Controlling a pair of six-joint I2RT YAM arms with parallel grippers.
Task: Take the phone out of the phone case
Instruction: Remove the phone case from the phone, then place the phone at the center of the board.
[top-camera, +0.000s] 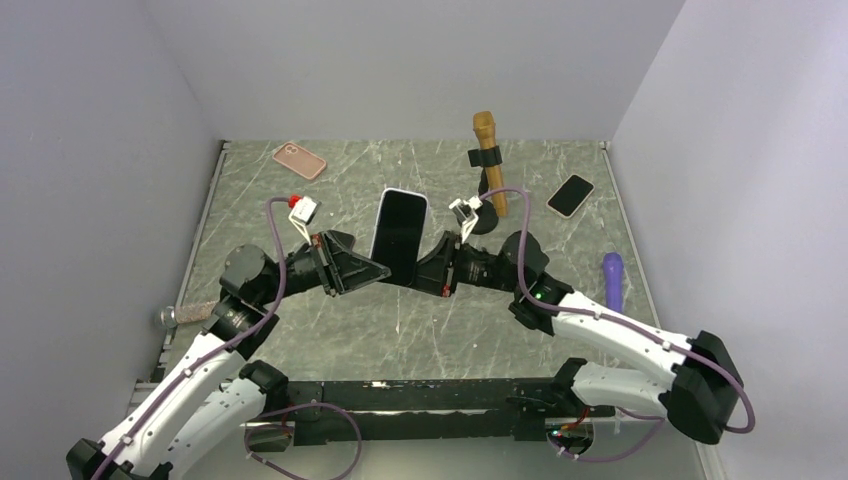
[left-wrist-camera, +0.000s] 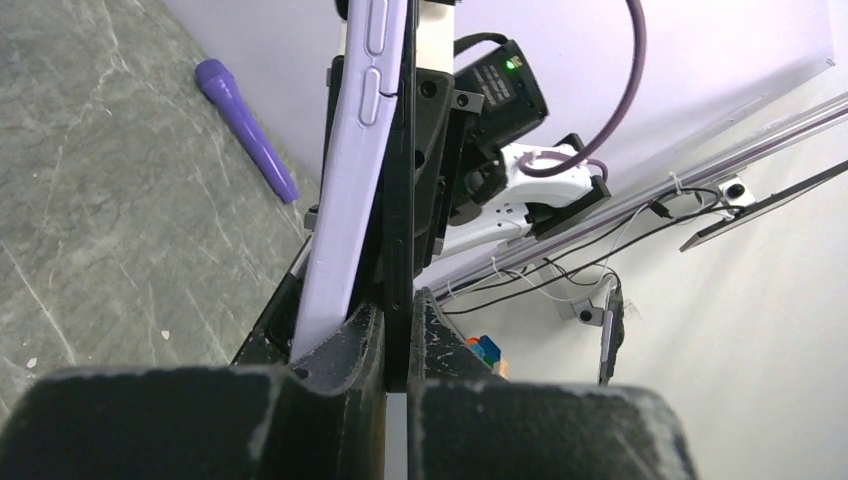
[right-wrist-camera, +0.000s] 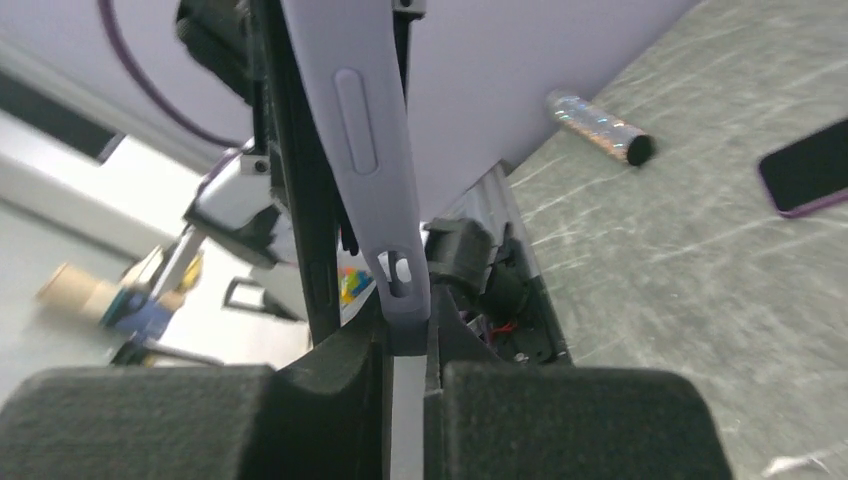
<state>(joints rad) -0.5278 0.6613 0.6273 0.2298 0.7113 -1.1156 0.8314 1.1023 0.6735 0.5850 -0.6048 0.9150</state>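
Note:
My left gripper carries the phone, its case peeled away, down and to the left in the top view next. It releases the phone on the bare tabletop.
A phone (top-camera: 399, 232) with a black screen is held above the table middle, beside a lavender phone case (top-camera: 382, 205). My left gripper (top-camera: 378, 271) grips its lower left edge and my right gripper (top-camera: 424, 275) the case's lower right. In the left wrist view the left gripper (left-wrist-camera: 398, 322) is shut on the thin black phone (left-wrist-camera: 399, 200), with the phone case (left-wrist-camera: 350, 180) peeled away to the left of the fingers. From the right wrist, the right gripper (right-wrist-camera: 405, 335) is shut on the phone case (right-wrist-camera: 372, 170) rim, and the black phone (right-wrist-camera: 300, 200) stands beside it.
A pink case (top-camera: 299, 160) lies at the back left, a tan handle (top-camera: 489, 160) in a black stand at the back. Another phone (top-camera: 570, 195) is at the back right, a purple cylinder (top-camera: 613, 280) at the right edge, a glittery cylinder (top-camera: 185, 314) at the left.

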